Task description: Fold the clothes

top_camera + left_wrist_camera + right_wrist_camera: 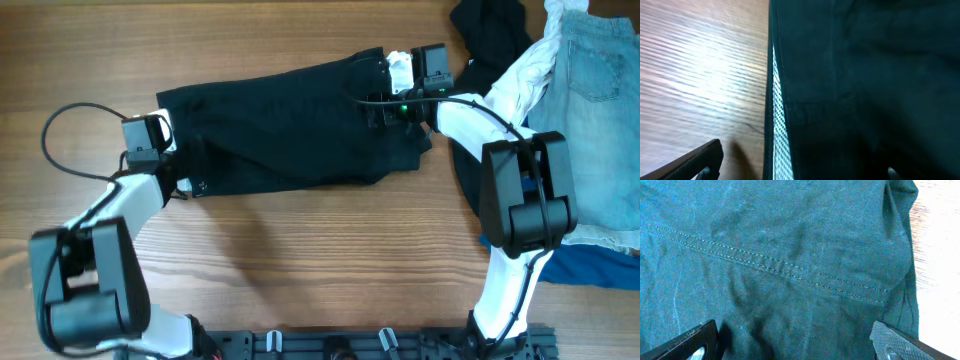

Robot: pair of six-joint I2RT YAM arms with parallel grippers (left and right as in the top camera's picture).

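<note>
The garment's edge with the piece of white mesh is already between the open fingers of my left gripper. My left gripper will next move to the right and slightly down, and close on that edge.
A black garment [290, 120] lies spread flat across the middle of the table. My left gripper [150, 137] is open at the garment's left end. In the left wrist view its fingers [795, 171] straddle the cloth's edge [850, 90], where a white mesh strip [778, 125] shows. My right gripper [412, 85] is open over the right end. In the right wrist view its fingers [800, 347] are spread wide just above black cloth with a stitched seam [790, 267].
A pile of clothes lies at the right edge: a black piece [490, 30], a white one [525, 70], light denim [600, 110] and bright blue cloth [590, 268]. Bare wood [330, 260] lies in front of the garment. A cable [60, 130] loops at the left.
</note>
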